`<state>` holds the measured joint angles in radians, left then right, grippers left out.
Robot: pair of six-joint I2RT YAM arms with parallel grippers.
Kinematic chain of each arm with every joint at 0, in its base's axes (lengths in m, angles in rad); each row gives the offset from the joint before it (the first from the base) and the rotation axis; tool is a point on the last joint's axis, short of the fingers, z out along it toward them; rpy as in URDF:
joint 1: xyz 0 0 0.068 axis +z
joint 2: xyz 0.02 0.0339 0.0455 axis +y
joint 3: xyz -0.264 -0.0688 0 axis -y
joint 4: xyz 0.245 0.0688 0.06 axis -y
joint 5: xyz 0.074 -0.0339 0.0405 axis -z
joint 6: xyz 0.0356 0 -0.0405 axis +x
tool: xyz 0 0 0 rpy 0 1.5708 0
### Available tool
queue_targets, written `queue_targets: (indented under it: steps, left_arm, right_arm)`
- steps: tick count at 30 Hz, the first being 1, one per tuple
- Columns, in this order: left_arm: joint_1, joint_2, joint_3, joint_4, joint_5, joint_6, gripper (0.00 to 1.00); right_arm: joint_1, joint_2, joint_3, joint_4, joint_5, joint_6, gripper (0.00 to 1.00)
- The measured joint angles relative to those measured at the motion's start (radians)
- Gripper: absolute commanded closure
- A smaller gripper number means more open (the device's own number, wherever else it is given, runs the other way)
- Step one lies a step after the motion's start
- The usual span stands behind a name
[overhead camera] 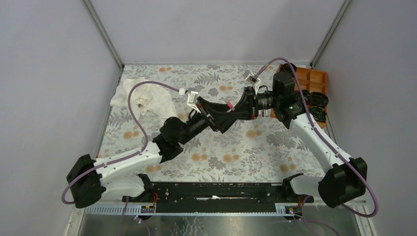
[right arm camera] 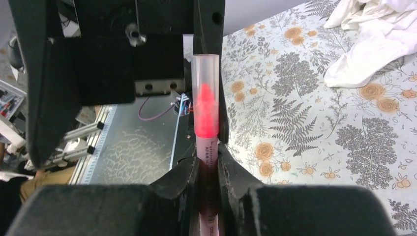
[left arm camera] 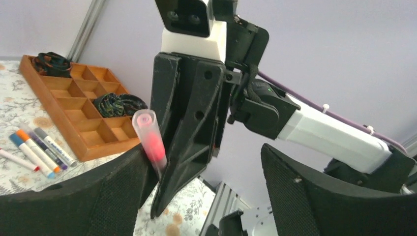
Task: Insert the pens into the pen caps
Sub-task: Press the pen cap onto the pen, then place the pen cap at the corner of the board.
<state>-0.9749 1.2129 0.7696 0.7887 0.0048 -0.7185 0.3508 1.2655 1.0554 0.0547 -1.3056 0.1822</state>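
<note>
I will tilt my right gripper downward and lower it to the free tabletop beside the capped pens to release the pen's body, because the cap covers the pen's pink tip.
A pinkish-red pen [right arm camera: 208, 156] stands upright between my right gripper's [right arm camera: 209, 164] fingers, which are shut on its barrel. A translucent pen cap [right arm camera: 205, 73] sits over its pink tip. In the left wrist view the same capped pen [left arm camera: 150, 137] shows beside the right gripper's black finger [left arm camera: 189, 123]. My left gripper [left arm camera: 206, 196] is open, its pads wide apart on either side of the pen, the left pad close beside it. From above, both grippers meet over mid-table, with the pen [overhead camera: 228, 104] between them. Several capped pens [left arm camera: 39, 147] lie on the table.
An orange compartment tray [left arm camera: 74, 105] with black coiled items [left arm camera: 115, 103] stands at the back right [overhead camera: 310, 78]. A crumpled white cloth [overhead camera: 142, 98] lies at the back left. A floral cover [overhead camera: 236, 157] spreads over the table.
</note>
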Motion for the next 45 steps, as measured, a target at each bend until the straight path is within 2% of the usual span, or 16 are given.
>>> queue_targets:
  steps: [3,10,15,19,22,26,28,33,38,45]
  left_arm:
    - [0.0,-0.1,-0.035,-0.079,0.004,0.034,0.01]
    - [0.021,-0.323,-0.056,-0.219,-0.061,0.084,0.01]
    - [0.027,-0.377,-0.059,-0.306,-0.12,0.134,0.01]
    - [0.029,-0.386,-0.067,-0.364,-0.148,0.172,0.01]
    - [0.029,-0.386,-0.075,-0.4,-0.167,0.193,0.01]
    - [0.034,-0.387,-0.091,-0.431,-0.202,0.209,0.01]
    - [0.034,-0.39,-0.101,-0.446,-0.221,0.216,0.01]
    - [0.039,-0.398,-0.12,-0.469,-0.253,0.228,0.01]
    - [0.046,-0.4,-0.149,-0.474,-0.265,0.229,0.01]
    - [0.053,-0.418,-0.201,-0.479,-0.275,0.221,0.01]
  right_arm:
    - [-0.002,0.0,0.0,-0.013,-0.008,-0.032,1.0]
    - [-0.011,0.014,0.006,-0.1,-0.152,-0.187,1.0]
    - [-0.012,0.035,0.024,-0.229,-0.208,-0.325,1.0]
    - [-0.018,0.045,0.024,-0.267,-0.195,-0.369,1.0]
    - [-0.025,0.046,0.024,-0.282,-0.052,-0.36,1.0]
    - [-0.033,0.048,0.007,-0.241,0.338,-0.259,1.0]
    - [-0.035,0.055,-0.021,-0.214,0.507,-0.209,0.97]
    - [-0.038,0.15,-0.058,-0.193,0.854,-0.171,0.96]
    - [-0.038,0.367,-0.006,-0.204,1.061,-0.173,0.94]
    - [-0.039,0.596,0.179,-0.25,1.191,-0.196,0.9]
